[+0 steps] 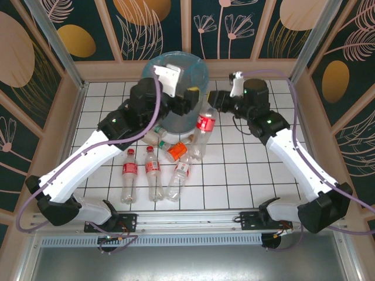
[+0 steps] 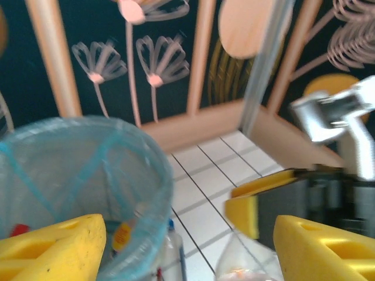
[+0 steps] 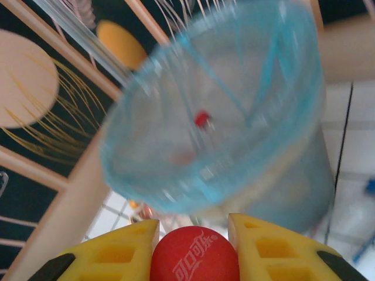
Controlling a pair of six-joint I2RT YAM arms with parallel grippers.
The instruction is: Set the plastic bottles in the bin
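Observation:
My right gripper moves outward across the bin's rim, over the bin's opening [image 3: 220, 108], to release the red cap [image 3: 195, 256] next, since that opening lies outward and to its side.
The bin [image 1: 187, 69], round with a light-blue bag liner, stands at the back centre of the tiled table. My right gripper [image 1: 213, 104] is shut on the red cap [image 3: 195, 256] of a clear bottle with a red label [image 1: 205, 123], which hangs just right of the bin [image 3: 217, 117]. Open with nothing between its fingers, my left gripper [image 1: 188, 97] sits at the bin's front rim [image 2: 76, 175]. Several more bottles lie in front of the bin: red-labelled ones [image 1: 129, 174] [image 1: 153, 173] [image 1: 179, 173] and an orange one [image 1: 176, 152].
A blue-capped bottle [image 2: 170, 252] leans against the bin's base. My right gripper's yellow pad [image 2: 243, 213] is close in front of my left gripper [image 2: 190, 252]. Wooden wall panels [image 1: 187, 29] ring the table. Bare tiles lie at the right [image 1: 252, 170].

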